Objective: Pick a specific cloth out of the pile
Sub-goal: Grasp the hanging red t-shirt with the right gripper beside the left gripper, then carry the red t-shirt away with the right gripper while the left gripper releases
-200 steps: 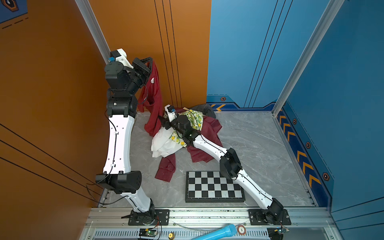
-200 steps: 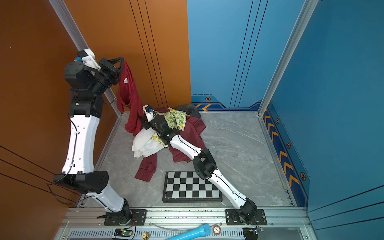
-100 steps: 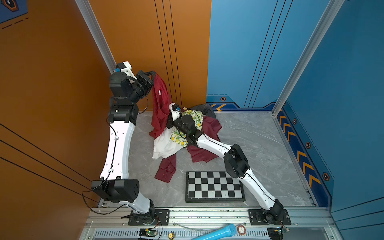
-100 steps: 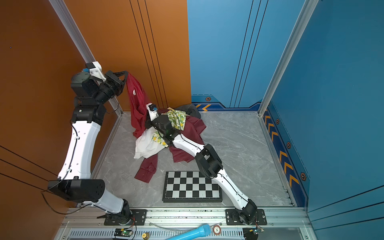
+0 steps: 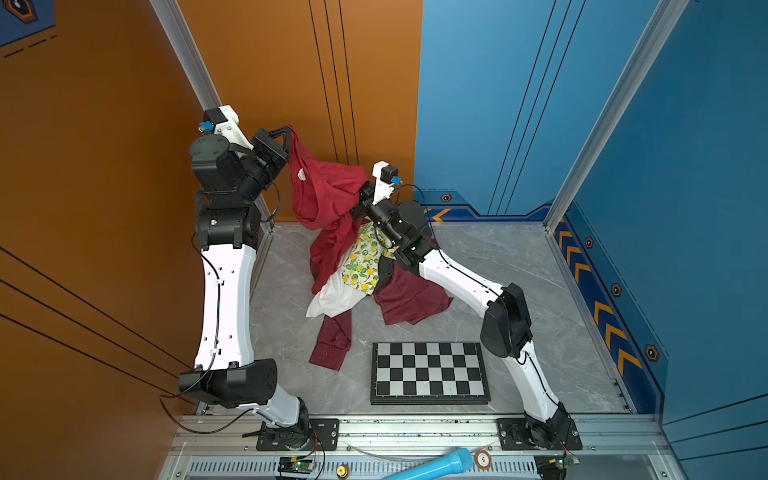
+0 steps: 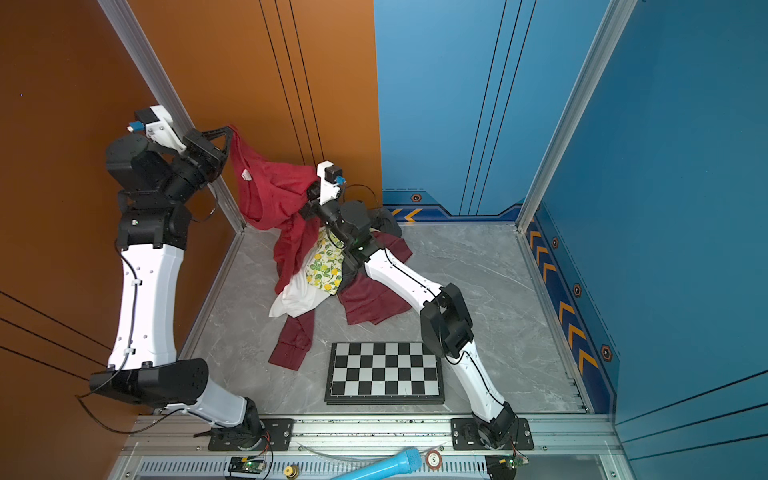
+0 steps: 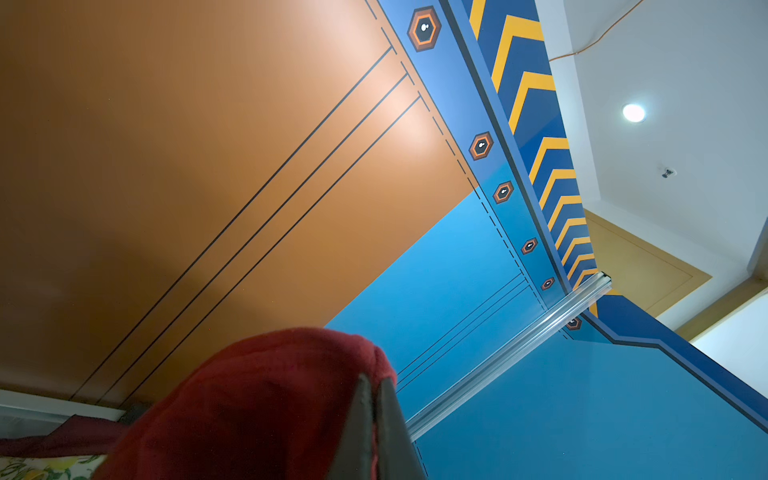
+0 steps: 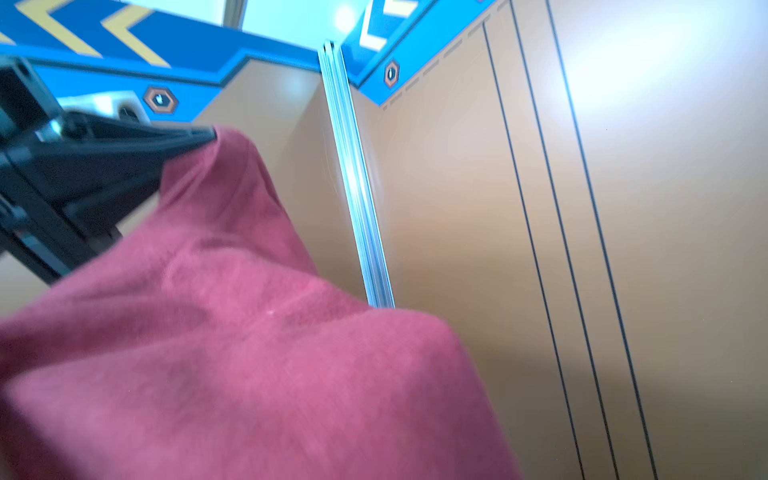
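My left gripper holds the hem, and my right gripper supports the cloth. Next I need to lower the hem across toward the maroon shirt (image 5: 411, 296) below, beyond the lemon-print fabric, and release it.
The cloth (image 5: 328, 187) (image 6: 274, 191) is bright red with a small white tag (image 5: 301, 176). It hangs in the air, spread between my two grippers, and its lower part trails onto the pile (image 5: 359, 266) (image 6: 324, 270). My left gripper (image 5: 289, 129) (image 6: 232, 129) (image 7: 376, 380) is raised by the orange wall and shut on one edge of the cloth (image 7: 249, 407). My right gripper (image 5: 360, 195) (image 6: 309, 195) is lifted above the pile's back. The cloth (image 8: 249, 374) covers its jaws and is held up there.
The pile holds lemon-print fabric, a white cloth (image 5: 332, 297) and a dark maroon shirt (image 5: 409, 297) whose sleeve (image 5: 332, 345) reaches forward. A chessboard (image 5: 429, 372) lies in front. A blue cylinder (image 5: 432, 465) rests on the front rail. Walls enclose three sides.
The right gripper has shut and risen off the pile with part of the cloth. The cloth hung straight down from the left gripper before. It is stretched between both grippers now.
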